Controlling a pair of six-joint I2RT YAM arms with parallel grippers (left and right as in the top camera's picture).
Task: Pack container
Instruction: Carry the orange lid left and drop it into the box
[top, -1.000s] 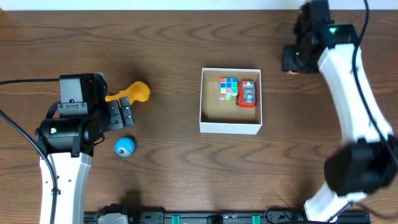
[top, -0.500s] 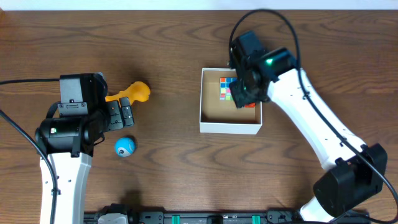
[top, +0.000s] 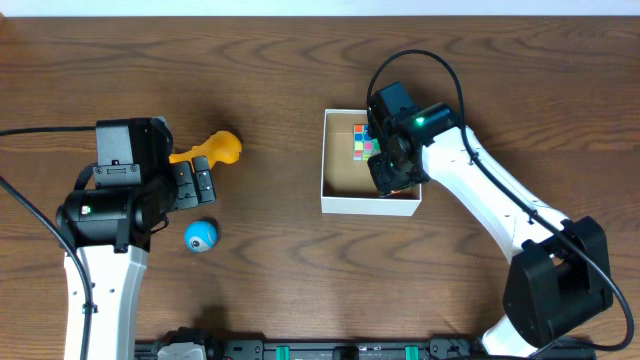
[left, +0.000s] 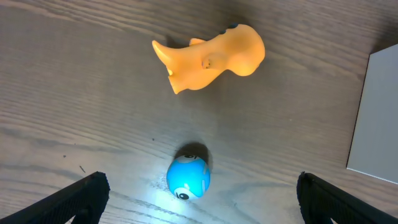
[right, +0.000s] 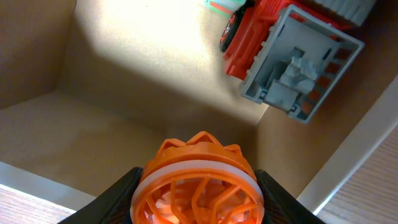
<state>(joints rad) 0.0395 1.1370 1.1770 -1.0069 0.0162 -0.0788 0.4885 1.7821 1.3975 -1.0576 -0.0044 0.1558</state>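
I need to lower my right gripper toward the container's bottom (right: 214, 119) beside the truck's grey bed and release the orange lattice ball there, as that spot below is empty.
The container (top: 340, 203) is a square white box with a brown inside, at the table's middle. In it lie a colourful cube (top: 364, 140) and a red and grey toy truck (right: 283, 53). My right gripper (top: 393, 175) hangs over the box's front right part, shut on an orange lattice ball with a white band (right: 197, 184). My left gripper (left: 199, 199) is open over a blue ball (left: 188, 178), which lies on the table left of the box (top: 200, 236). An orange toy animal (left: 208, 57) lies beyond it.
The box's white wall (left: 373, 118) shows at the right edge of the left wrist view. The right arm (top: 500, 215) reaches across the table's right side. A black rail (top: 330, 350) runs along the front edge.
My right arm swung from the far right back over the box, then moved toward its front right part. The left arm and the toys on the left stayed still.
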